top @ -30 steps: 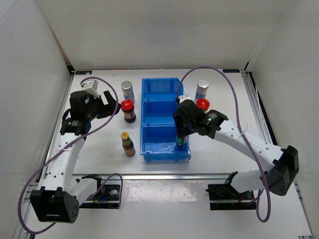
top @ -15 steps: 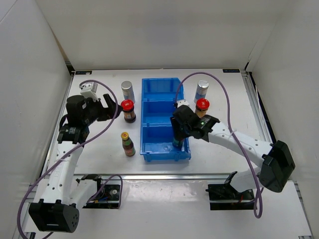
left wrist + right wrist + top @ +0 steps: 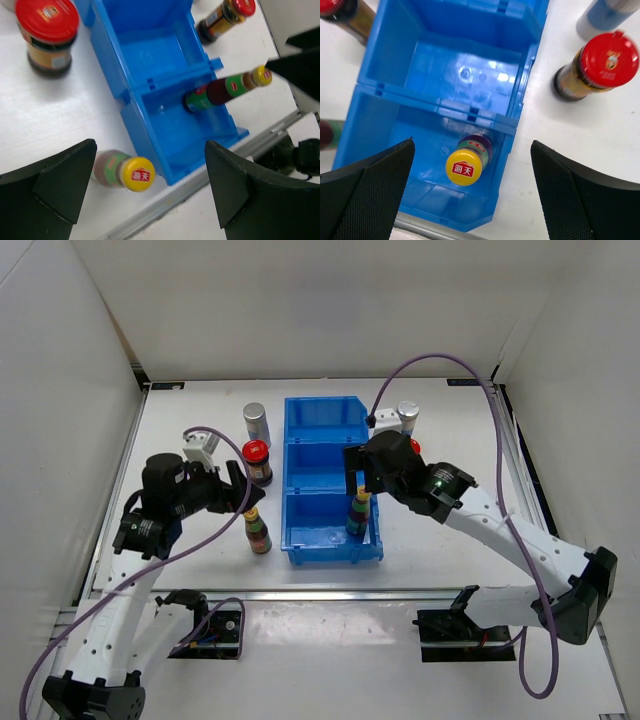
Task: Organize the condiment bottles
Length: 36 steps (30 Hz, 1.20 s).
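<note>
My left gripper is above the yellow-capped bottle still outside the bin [image 3: 320,410]. Next it needs to turn and lower its open fingers around the bottle's upper body beneath the cap [image 3: 256,528].
One yellow-capped bottle [image 3: 357,513] [image 3: 465,165] [image 3: 227,89] stands upright in the near compartment of the blue bin [image 3: 320,410], by its right wall. My right gripper [image 3: 358,472] [image 3: 472,195] hangs open above it, touching nothing. The other yellow-capped bottle [image 3: 257,528] [image 3: 123,171] stands on the table left of the bin. My left gripper [image 3: 240,497] [image 3: 150,200] is open just above it. Two red-capped dark bottles [image 3: 258,462] [image 3: 412,447] and two silver-topped bottles [image 3: 256,423] [image 3: 407,417] stand on either side of the bin.
The bin's middle and far compartments hold nothing. A metal rail [image 3: 330,592] runs along the table's near edge. White walls close in the left, back and right sides. Purple cables loop over both arms.
My right gripper opened, let go of the yellow-capped bottle in the near compartment and lifted. My left arm swung nearer and rightward, from the red-capped bottle to over the yellow-capped one.
</note>
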### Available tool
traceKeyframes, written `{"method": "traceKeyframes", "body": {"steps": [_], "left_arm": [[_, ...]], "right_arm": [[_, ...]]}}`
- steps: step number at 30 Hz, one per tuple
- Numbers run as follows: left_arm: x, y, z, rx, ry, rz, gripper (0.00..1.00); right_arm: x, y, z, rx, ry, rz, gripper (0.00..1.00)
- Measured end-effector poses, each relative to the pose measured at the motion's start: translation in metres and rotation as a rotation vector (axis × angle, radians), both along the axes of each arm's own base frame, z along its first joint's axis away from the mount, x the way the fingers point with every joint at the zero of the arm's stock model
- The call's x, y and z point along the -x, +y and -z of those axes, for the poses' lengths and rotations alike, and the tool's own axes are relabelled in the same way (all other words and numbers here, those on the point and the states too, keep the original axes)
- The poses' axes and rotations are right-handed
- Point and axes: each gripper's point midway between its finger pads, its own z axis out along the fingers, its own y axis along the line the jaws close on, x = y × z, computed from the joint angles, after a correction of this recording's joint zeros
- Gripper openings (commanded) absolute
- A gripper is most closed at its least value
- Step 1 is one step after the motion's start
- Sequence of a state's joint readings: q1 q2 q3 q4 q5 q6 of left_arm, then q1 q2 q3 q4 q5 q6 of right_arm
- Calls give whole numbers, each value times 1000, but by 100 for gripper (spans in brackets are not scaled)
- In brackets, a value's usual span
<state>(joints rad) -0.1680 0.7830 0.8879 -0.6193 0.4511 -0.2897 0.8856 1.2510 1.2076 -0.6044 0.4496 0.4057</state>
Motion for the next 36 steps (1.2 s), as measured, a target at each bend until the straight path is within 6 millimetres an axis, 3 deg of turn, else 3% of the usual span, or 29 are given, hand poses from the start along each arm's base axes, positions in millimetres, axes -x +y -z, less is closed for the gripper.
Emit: {"method": "traceKeyframes", "body": {"steps": [3,10,19,36], "left_arm": [[14,-9,8,13,59,16,100],[29,-7,40,-14,229,-109,100],[26,12,80,-91,317,-274,100],[3,13,106,-281,223,-346,100]], "right_arm": [[-5,-2,-15,-6,-41,8,100],[-6,-8,-11,40,-39,19,100],[-7,-8,-8,60,-33,16,100],[-15,-16,-6,69,-26,44,100]]}}
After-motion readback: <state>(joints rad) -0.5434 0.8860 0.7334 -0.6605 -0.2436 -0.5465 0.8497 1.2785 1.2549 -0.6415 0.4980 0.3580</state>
